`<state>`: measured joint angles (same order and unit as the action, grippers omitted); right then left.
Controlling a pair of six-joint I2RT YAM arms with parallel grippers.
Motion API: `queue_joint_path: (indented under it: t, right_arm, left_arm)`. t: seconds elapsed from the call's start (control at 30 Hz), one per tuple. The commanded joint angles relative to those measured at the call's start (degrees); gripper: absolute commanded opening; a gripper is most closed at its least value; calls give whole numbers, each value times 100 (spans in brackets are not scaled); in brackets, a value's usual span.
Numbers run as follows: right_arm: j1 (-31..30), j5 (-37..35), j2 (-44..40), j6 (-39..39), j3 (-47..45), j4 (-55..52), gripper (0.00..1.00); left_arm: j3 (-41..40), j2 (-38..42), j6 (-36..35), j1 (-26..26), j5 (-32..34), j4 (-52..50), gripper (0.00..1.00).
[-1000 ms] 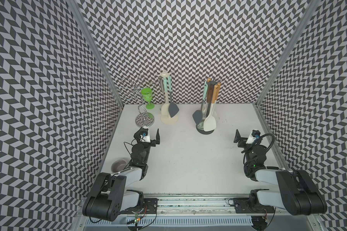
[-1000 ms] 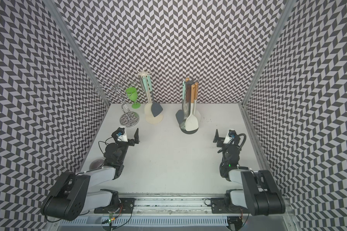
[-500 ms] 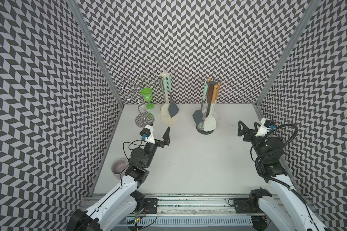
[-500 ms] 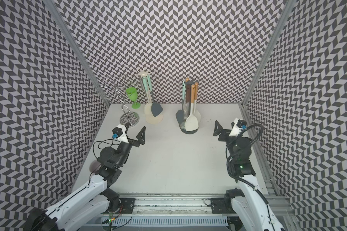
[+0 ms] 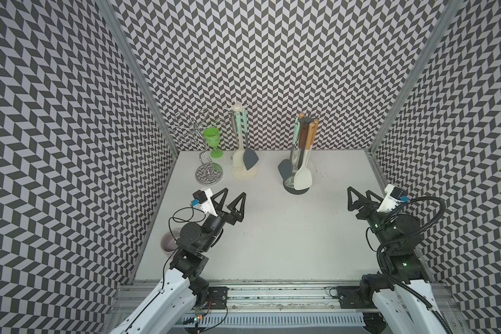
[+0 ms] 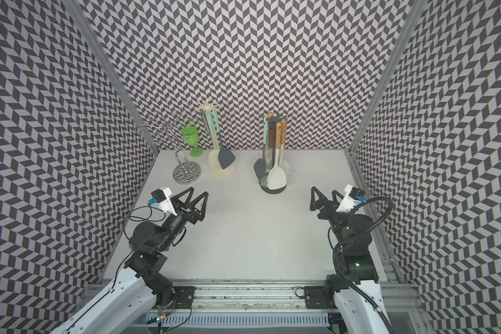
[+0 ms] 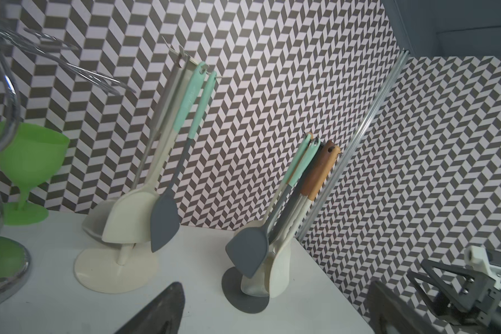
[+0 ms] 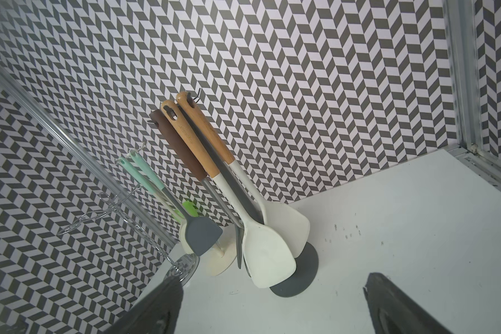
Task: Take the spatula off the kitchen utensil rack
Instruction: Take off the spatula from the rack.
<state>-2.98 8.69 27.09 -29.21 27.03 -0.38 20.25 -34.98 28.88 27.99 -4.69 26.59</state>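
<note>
I will next reach outward with my right gripper toward the rack with the dark base, onto the spatula's white neck [image 5: 306, 155] [image 8: 224, 190] just below its wooden handle, because the spatula hangs outward of my gripper.
Two utensil racks stand at the back of the table in both top views. The cream rack [image 5: 244, 174] [image 7: 116, 271] carries a grey spatula [image 5: 250, 159] [image 7: 164, 219] with a mint handle and a cream spatula. The dark-based rack [image 5: 297, 190] [image 8: 304, 271] carries a white spatula [image 5: 302, 179] [image 8: 268, 257] with a wooden handle, a grey spatula [image 5: 285, 169] [image 7: 248, 248] and other utensils. My left gripper [image 5: 234, 192] [image 6: 198, 191] hovers open in front of the cream rack, holding nothing. My right gripper [image 5: 358, 191] [image 6: 324, 191] is open and empty to the right of the dark rack.
A green goblet [image 5: 211, 138] and a chrome wire stand [image 5: 208, 173] sit at the back left beside the cream rack. A mauve cup [image 5: 168, 241] is partly hidden by my left arm near the left wall. Patterned walls close in three sides.
Both arms have risen from a folded pose near the front but come no nearer to the racks. Both grippers stayed open.
</note>
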Motion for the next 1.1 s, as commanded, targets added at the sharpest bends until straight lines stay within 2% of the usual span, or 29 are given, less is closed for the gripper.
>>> queue_joint_path:
  t: [0.0,0.17,0.33,0.53,0.6,0.8,0.93,0.97,1.07]
  right_arm:
    - [-18,128,255,-334,24,421,100]
    - [-18,853,1105,-294,191,1187,100]
    - [-78,1517,2078,-485,348,2222,97]
    - [-605,1232,3199,-70,1018,2381,90]
    - [-782,1089,3506,12,1178,2524,87]
    - [-1216,896,4548,427,1797,2905,71]
    - [-1375,866,5154,627,2318,2898,70]
    - [-1398,701,5293,794,2454,2854,61]
    - [-1478,457,5598,1058,2734,2797,54]
  left_arm:
    - [24,-197,133,9,-631,101,100]
    - [127,-635,867,-49,247,-78,100]
    - [-22,-1311,1191,-470,-19,649,100]
    - [-147,-2569,1179,-605,-808,1724,100]
    - [-152,-2938,840,-469,-1122,2035,100]
    - [249,-3755,150,277,-1128,2031,100]
    - [477,-3906,-275,730,-861,1791,100]
    - [518,-3920,-351,808,-769,1716,100]
    - [539,-3899,-410,888,-702,1681,100]
